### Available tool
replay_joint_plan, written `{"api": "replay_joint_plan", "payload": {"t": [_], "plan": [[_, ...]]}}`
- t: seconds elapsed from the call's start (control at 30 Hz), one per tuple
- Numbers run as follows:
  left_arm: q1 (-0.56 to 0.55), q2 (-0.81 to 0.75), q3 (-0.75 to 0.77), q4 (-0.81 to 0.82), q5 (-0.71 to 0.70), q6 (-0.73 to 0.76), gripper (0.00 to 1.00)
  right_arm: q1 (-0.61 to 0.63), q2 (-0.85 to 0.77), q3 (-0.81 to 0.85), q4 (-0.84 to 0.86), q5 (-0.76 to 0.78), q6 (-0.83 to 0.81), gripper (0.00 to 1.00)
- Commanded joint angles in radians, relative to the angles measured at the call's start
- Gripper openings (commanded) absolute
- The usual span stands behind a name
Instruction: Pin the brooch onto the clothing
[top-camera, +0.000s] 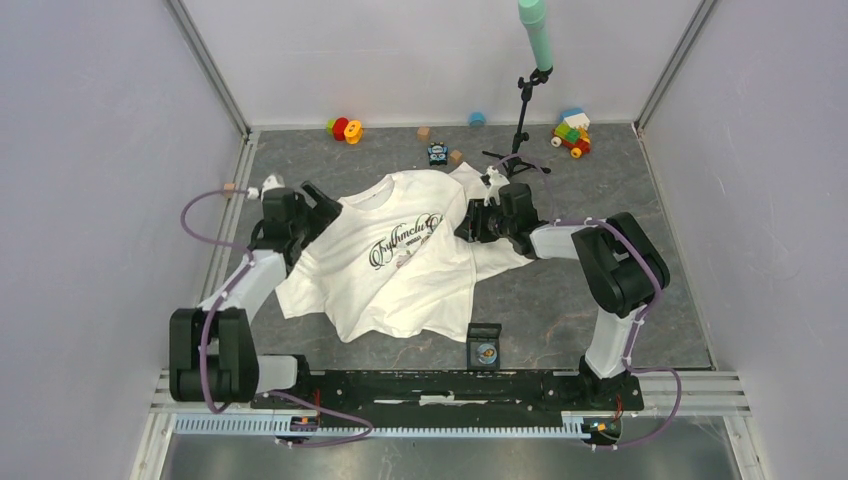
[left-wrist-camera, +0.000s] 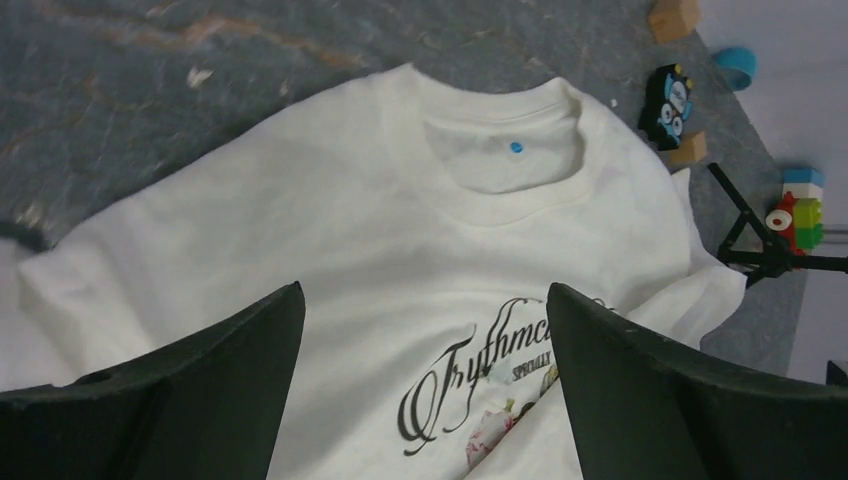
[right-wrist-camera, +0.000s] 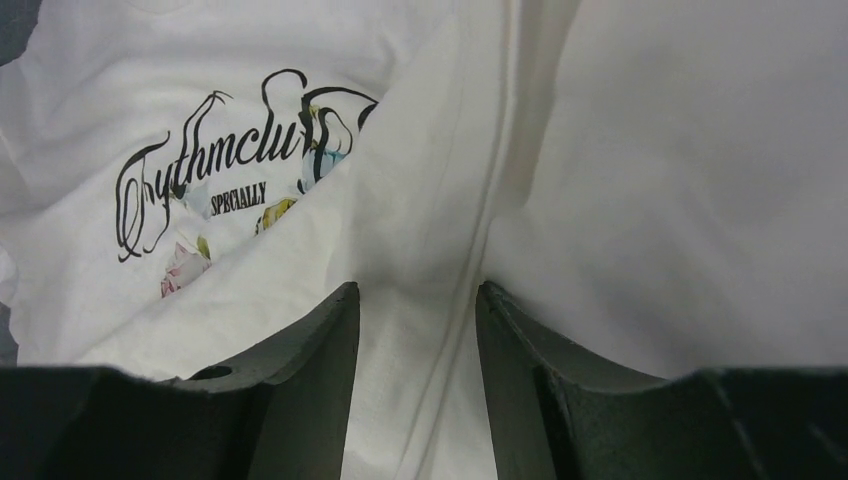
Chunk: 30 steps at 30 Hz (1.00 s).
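Observation:
I should move my left gripper outward and to the right in the top view, then down onto the collar's end nearest the toy (top-camera: 390, 179) (left-wrist-camera: 576, 98), because the collar's rim stands up.
The white T-shirt (top-camera: 400, 270) lies on the grey table, with black script and a rose print (left-wrist-camera: 500, 400) on its chest. Its right side is folded over the print. My left gripper (top-camera: 318, 205) is open and empty, high over the shirt's left shoulder (left-wrist-camera: 425, 290). My right gripper (top-camera: 468, 222) is at the shirt's right side. Its jaws are partly apart and straddle a raised fold with a seam (right-wrist-camera: 418, 288). The brooch (top-camera: 485, 351), a small bluish disc, sits in a black square holder (top-camera: 484, 332) near the front edge, apart from both grippers.
A small black-and-blue toy (top-camera: 437, 153) and wooden blocks (top-camera: 455, 157) lie just behind the collar. A black tripod stand (top-camera: 520, 130) with a green top stands behind my right gripper. Colourful toys (top-camera: 571, 132) and rings (top-camera: 345, 129) sit along the back wall.

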Motion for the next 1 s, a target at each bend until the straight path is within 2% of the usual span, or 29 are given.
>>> {"api": "replay_joint_plan", "payload": {"t": [0.0, 0.23, 0.33, 0.47, 0.63, 0.77, 0.83, 0.97], "plan": [[-0.032, 0.148, 0.200, -0.004, 0.114, 0.137, 0.95, 0.000, -0.054, -0.011, -0.018, 0.097, -0.031, 0.53], [-0.150, 0.551, 0.602, -0.119, 0.189, 0.245, 0.94, 0.000, -0.030, -0.002, -0.031, 0.106, -0.037, 0.56], [-0.185, 0.701, 0.758, -0.173, 0.178, 0.275, 0.93, 0.003, -0.012, 0.002, -0.006, 0.075, -0.033, 0.56], [-0.205, 0.836, 0.903, -0.202, 0.128, 0.268, 0.89, 0.015, 0.023, 0.035, 0.007, 0.039, -0.037, 0.55], [-0.217, 0.965, 1.045, -0.219, 0.141, 0.272, 0.86, 0.027, 0.081, 0.104, 0.004, 0.024, -0.034, 0.51], [-0.234, 1.053, 1.147, -0.278, 0.153, 0.291, 0.75, 0.029, 0.120, 0.149, -0.002, 0.023, -0.020, 0.43], [-0.238, 1.076, 1.158, -0.290, 0.141, 0.296, 0.63, 0.030, 0.124, 0.154, 0.004, 0.027, -0.014, 0.38], [-0.228, 1.068, 1.132, -0.301, 0.047, 0.296, 0.32, 0.030, 0.101, 0.148, -0.026, 0.093, -0.014, 0.20]]}}
